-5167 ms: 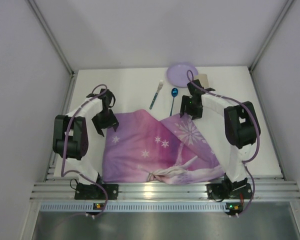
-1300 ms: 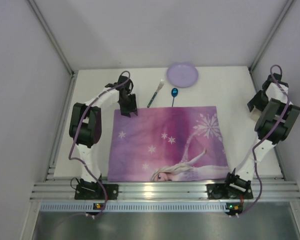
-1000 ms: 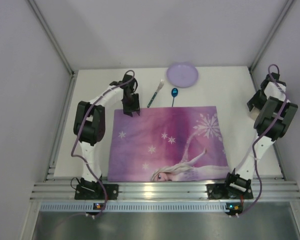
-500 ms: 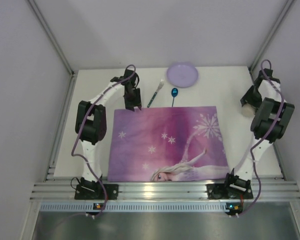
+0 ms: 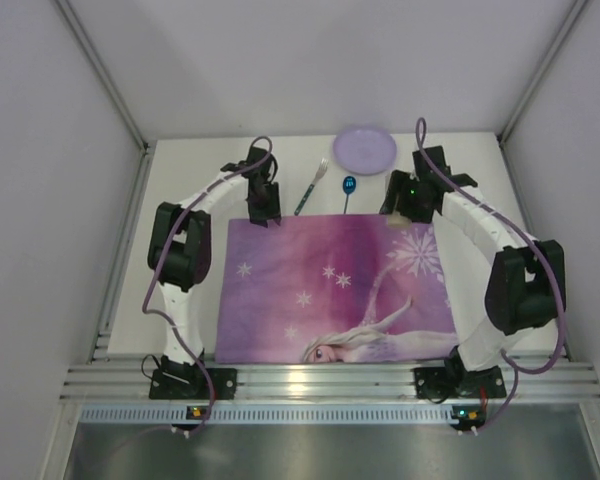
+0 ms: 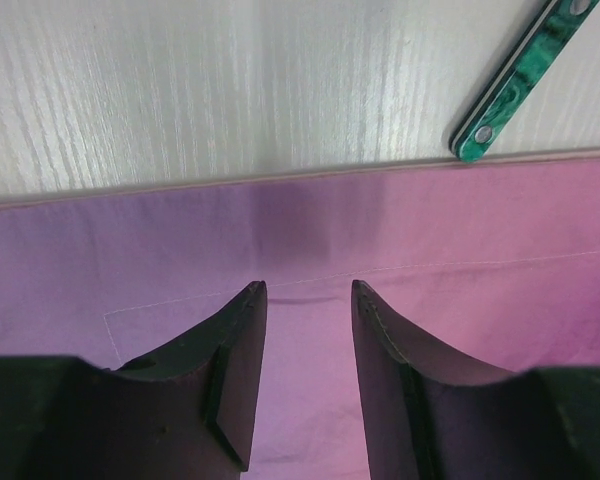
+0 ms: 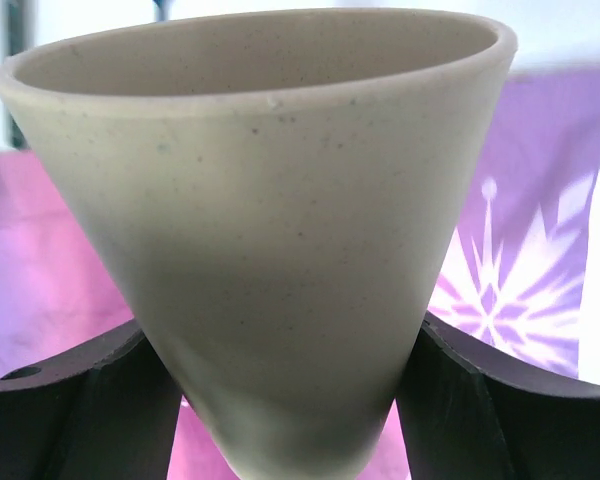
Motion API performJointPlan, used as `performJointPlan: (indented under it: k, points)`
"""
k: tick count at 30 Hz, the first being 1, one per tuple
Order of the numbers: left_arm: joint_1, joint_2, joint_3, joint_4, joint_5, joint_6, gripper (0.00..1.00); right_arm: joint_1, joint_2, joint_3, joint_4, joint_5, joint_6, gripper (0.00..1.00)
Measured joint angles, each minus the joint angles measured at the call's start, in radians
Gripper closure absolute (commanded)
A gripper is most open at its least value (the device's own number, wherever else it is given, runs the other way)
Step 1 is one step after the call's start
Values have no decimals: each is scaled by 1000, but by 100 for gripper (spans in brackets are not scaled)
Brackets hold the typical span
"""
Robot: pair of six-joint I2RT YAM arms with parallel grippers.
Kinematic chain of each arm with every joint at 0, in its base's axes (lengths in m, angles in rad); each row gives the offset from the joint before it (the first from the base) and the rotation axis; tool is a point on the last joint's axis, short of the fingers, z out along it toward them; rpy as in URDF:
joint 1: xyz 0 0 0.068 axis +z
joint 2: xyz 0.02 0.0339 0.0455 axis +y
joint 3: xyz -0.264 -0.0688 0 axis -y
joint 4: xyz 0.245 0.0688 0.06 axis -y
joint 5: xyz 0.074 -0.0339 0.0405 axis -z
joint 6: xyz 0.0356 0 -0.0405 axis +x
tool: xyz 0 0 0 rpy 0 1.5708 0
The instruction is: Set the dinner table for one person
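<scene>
My right gripper draws back and down and frees the cup point(image 7: 270, 220) next, since the patch between small and large snowflakes lies below and back from that gripper.
The white dinner table point(image 5: 180, 290) carries a purple-pink snowflake placemat point(image 5: 330, 290), spread flat. My left gripper point(image 5: 264, 214) is open and empty over the placemat's far left edge point(image 6: 310, 210). My right gripper point(image 5: 396, 212) is shut on a beige cup point(image 7: 270, 220), held above the placemat's far right part; the cup shows small in the top view point(image 5: 391, 219). A fork with a green handle point(image 5: 312, 188) and a blue spoon point(image 5: 348, 192) lie just beyond the placemat. The fork's handle end shows in the left wrist view point(image 6: 520, 85). A lilac plate point(image 5: 365, 148) sits at the far edge.
Grey walls close the table on the left, far and right sides. An aluminium rail point(image 5: 330, 380) runs along the near edge by the arm bases.
The placemat was crumpled, then spread flat. My right arm swung from the far right side in over the placemat's far right corner with the cup. My left gripper shifted along the far edge.
</scene>
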Motion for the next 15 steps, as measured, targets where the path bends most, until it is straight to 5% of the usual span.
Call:
performJointPlan:
  k: [5, 8, 12, 15]
  points:
    - [0, -43, -113, 65, 6, 0, 56, 58, 0, -101, -79, 0, 61, 100]
    - [2, -64, -167, 92, 16, 0, 56, 106, 0, -137, -136, -39, 89, 90]
    - [3, -77, -195, 116, 33, -3, 57, 152, 3, -146, -195, -89, 111, 29]
    - [4, -79, -197, 130, 43, -4, 57, 162, 27, -138, -219, -122, 110, 4]
